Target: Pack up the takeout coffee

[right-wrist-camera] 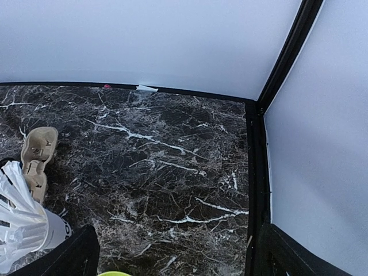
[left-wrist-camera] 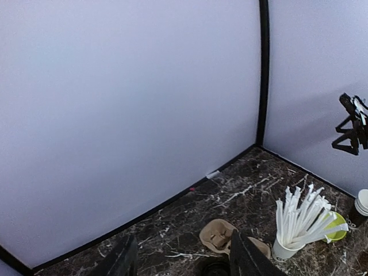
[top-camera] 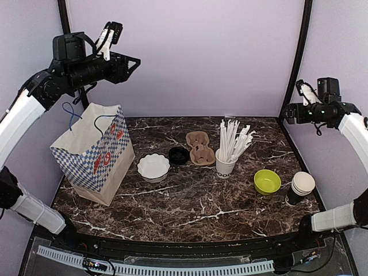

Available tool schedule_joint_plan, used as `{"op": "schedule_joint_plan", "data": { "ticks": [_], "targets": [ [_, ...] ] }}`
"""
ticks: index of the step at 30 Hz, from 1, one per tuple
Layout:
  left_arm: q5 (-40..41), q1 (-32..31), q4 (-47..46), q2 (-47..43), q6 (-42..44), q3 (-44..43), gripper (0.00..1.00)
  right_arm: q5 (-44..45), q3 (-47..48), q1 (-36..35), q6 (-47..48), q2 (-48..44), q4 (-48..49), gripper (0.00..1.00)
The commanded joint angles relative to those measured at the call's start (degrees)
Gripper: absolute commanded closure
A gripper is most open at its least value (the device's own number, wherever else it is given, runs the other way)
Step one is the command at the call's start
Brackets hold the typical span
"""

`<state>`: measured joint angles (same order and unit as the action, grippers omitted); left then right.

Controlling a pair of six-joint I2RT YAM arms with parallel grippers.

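Observation:
The stack of black cups is lower than my right gripper and well back toward my base, so the gripper should next move back and down toward the cups and tilt its fingers downward onto the near rim of the upper cup [top-camera: 303,191].
The takeout coffee cups [top-camera: 301,187] stand nested in one stack at the table's right edge, black outside, white inside, no lids on. They also show at the right edge of the left wrist view [left-wrist-camera: 361,208]. Black lids [top-camera: 179,155] lie near the middle back, next to a brown cardboard cup carrier [top-camera: 199,148]. A checkered paper bag [top-camera: 95,152] stands open at the left. My left gripper [top-camera: 133,63] is raised high above the bag, open and empty [left-wrist-camera: 184,241]. My right gripper [top-camera: 286,113] hangs high at the back right, open and empty [right-wrist-camera: 179,230].
A white scalloped bowl [top-camera: 153,167] sits beside the bag. A white cup of wrapped straws [top-camera: 225,165] stands right of the carrier. A lime-green bowl [top-camera: 267,181] sits left of the black cups. Black frame posts rise at both back corners.

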<state>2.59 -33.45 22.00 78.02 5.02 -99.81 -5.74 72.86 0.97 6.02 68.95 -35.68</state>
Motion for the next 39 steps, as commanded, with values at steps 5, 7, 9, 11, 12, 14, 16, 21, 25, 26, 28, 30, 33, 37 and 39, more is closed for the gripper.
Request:
{"op": "schedule_joint_plan", "data": {
  "ticks": [5,7,9,11,12,14,16,21,25,26,28,30,33,37,39],
  "targets": [
    [-2.78,-18.53,1.07,8.0,6.05,6.89,0.46,-5.62,-6.03,2.91,11.13,-8.33,-7.18,0.02],
    [-2.73,-20.94,-1.37,8.9,6.25,11.1,0.47,-6.13,-8.47,3.29,14.79,-11.78,-9.55,0.01],
    [-2.91,-22.53,-4.91,9.04,6.53,15.87,0.47,-7.46,-10.21,4.2,18.56,-14.36,-13.61,0.02],
    [-1.94,-23.6,-9.51,8.55,6.78,21.31,0.45,-8.65,-12.55,5.33,21.86,-16.62,-16.78,0.03],
    [-1.38,-23.88,-11.18,8.08,6.89,24.39,0.44,-8.81,-13.92,6.01,23.28,-17.66,-17.88,0.04],
    [-0.42,-24.2,-15.64,7.39,6.72,28.64,0.42,-8.63,-16.03,6.6,26.23,-18.87,-20.46,0.06],
    [1.09,-24.34,-19.86,7.05,5.06,31.22,0.42,-8.97,-17.1,6.97,29.5,-19.5,-24.45,0.06],
    [-0.71,-24.42,-23.41,6.56,2.93,33.76,0.41,-11.32,-14.33,7.82,38.0,-18.16,-35.15,0.25],
    [-1.61,-24.44,-24.78,6.04,2.29,35.06,0.41,-7.51,-13.02,7.96,44.75,-15.58,-43.99,0.45],
    [-1.65,-24.45,-24.6,6.05,2.26,35.2,0.41,-6.01,-13.56,7.97,45.14,-15.43,-45.02,0.46],
    [-1.58,-24.46,-24.23,6.21,2.35,35.42,0.41,-2.01,-15.48,7.95,46.04,-16.0,-45.6,0.45],
    [-1.54,-24.47,-23.97,6.42,2.44,35.54,0.41,0.74,-17.45,7.98,47.04,-16.3,-45.59,0.43],
    [-1.56,-24.47,-23.94,6.49,2.7,35.62,0.41,1.11,-18.66,7.91,47.63,-15.38,-45.6,0.45],
    [-1.26,-24.47,-23.94,6.74,3.01,35.65,0.41,-1.19,-18.07,7.9,48.41,-14.05,-45.38,0.49],
    [-1.17,-24.47,-23.89,6.84,3.06,35.58,0.41,-1.63,-18.06,7.9,48.11,-13.15,-44.33,0.55]
  ]
}}
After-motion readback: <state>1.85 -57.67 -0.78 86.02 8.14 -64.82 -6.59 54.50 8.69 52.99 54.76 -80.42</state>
